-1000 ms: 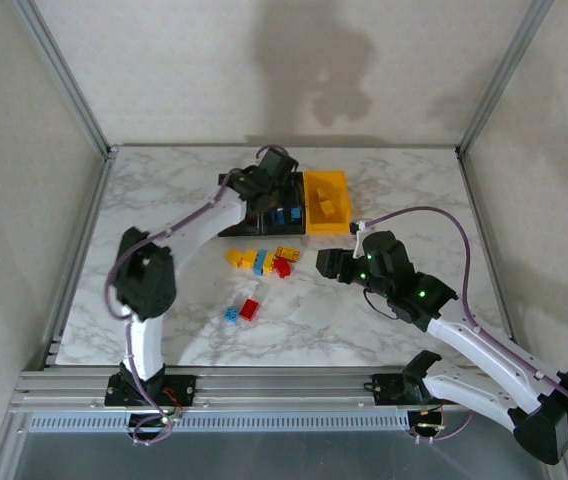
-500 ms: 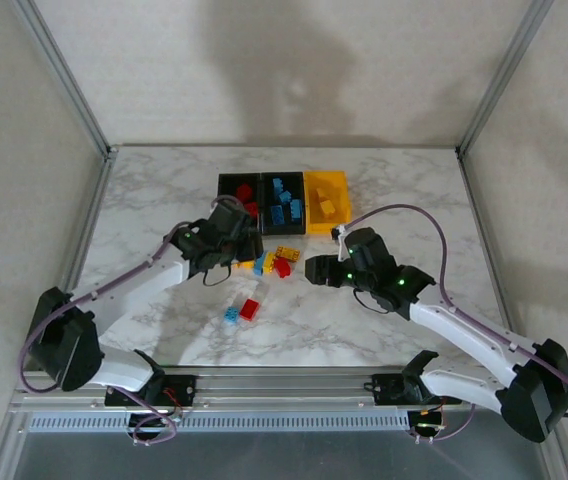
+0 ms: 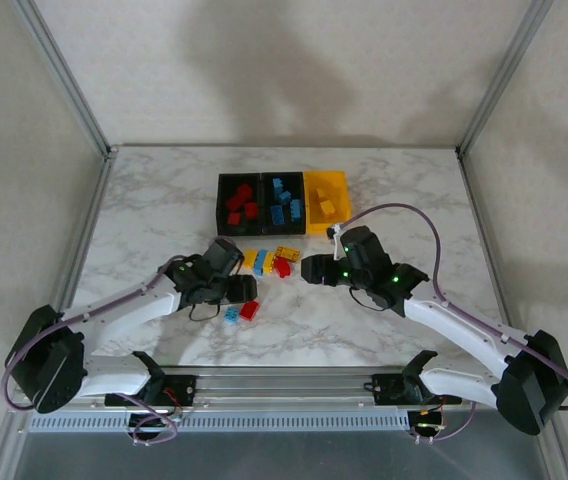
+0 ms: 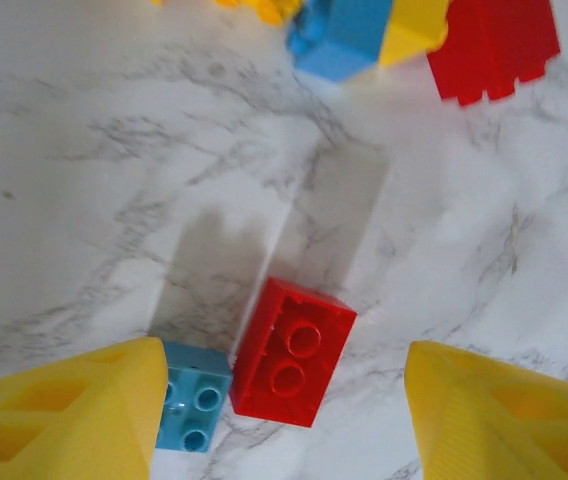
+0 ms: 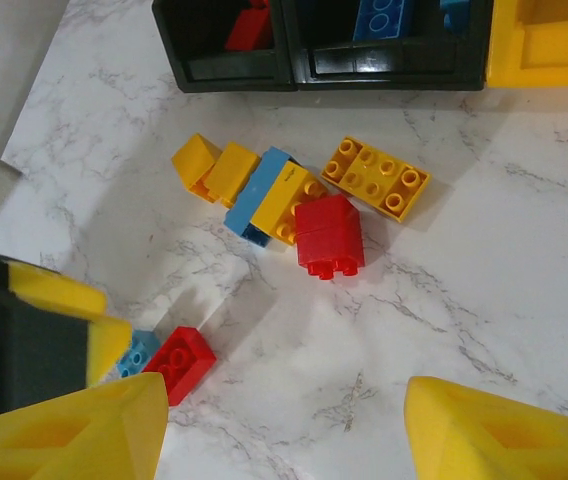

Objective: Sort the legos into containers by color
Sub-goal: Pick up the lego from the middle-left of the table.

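Note:
I should next lower my left gripper's fingers on both sides of the nearer red brick (image 4: pixel 293 355) alone and close them, because that brick is below with the small blue brick (image 4: pixel 194 410) against it.
Three joined containers stand at the back: a black bin (image 3: pixel 220 200) with red legos, a black bin (image 3: pixel 264 203) with blue ones, and a yellow bin (image 3: pixel 338 185) with yellow ones. Loose legos lie in a cluster (image 3: pixel 269 262): a red brick (image 5: pixel 329 235), a yellow plate (image 5: pixel 375 178), and blue (image 5: pixel 259 195) and yellow (image 5: pixel 214 168) pieces. Nearer, a red brick (image 4: pixel 294 352) lies against a small blue brick (image 4: pixel 194 410). My left gripper (image 4: pixel 284 425) hangs open just above this pair, the red brick between its fingers (image 4: pixel 64 420). My right gripper (image 5: pixel 284 430) is open and holds nothing, right of the cluster.
The marble table (image 3: pixel 414 200) is fenced by metal frame posts (image 3: pixel 64 80) and side walls. The two arms reach in from either side and their grippers (image 3: pixel 244 290) (image 3: pixel 309 268) are close together near the loose bricks. Bare marble lies to the far left and right.
My left arm has drawn back from the bins toward the near side and lowered over the red and blue pair, its jaws widening. My right gripper has edged left toward the cluster.

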Available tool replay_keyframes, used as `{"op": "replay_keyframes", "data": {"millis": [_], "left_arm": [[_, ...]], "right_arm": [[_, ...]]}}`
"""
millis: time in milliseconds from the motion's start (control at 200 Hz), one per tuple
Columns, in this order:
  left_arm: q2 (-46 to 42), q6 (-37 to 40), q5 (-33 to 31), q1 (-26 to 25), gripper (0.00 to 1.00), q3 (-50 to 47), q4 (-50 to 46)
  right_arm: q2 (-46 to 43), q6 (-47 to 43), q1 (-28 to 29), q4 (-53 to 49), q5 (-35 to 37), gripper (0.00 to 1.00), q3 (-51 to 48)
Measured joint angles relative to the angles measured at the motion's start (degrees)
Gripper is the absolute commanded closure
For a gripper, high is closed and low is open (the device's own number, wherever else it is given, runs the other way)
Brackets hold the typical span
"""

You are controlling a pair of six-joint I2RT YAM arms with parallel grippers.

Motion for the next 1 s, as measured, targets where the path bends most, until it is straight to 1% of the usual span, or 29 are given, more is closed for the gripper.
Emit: {"op": "replay_keyframes", "data": {"millis": [180,355,576,701,756,911,1001], "left_arm": [[5.31,2.69,0.59,-0.72,0.37,0.09,0.17],[10.23,4.83,0.61,-1.6,0.37,1.68,0.13],[13.86,6.01,0.55,-3.39,0.38,5.05,0.17],[15.39,6.62,0.39,-4.31,0.46,5.7,0.15],[16.41,6.8,0.11,-4.85,0.5,5.81,0.11],[18.12,7.43,-1.14,-5.7,0.69,6.27,-0.7],[18.12,7.17,-1.57,-5.75,0.72,6.69,-0.72]], "right_arm": [[-0.13,-0.04,-0.02,-0.02,-0.9,0.36,-0.48],[-2.29,-0.02,-0.02,-1.29,-1.05,0.37,-2.6],[-3.52,0.0,-0.02,-1.57,-1.07,0.37,-3.85],[-3.63,0.0,-0.02,-1.57,-1.05,0.37,-3.85],[-3.63,0.0,-0.02,-1.57,-1.03,0.37,-3.85],[-3.65,0.0,-0.02,-1.55,-1.01,0.37,-3.85],[-3.69,0.0,-0.02,-1.55,-1.05,0.37,-3.87]]}}
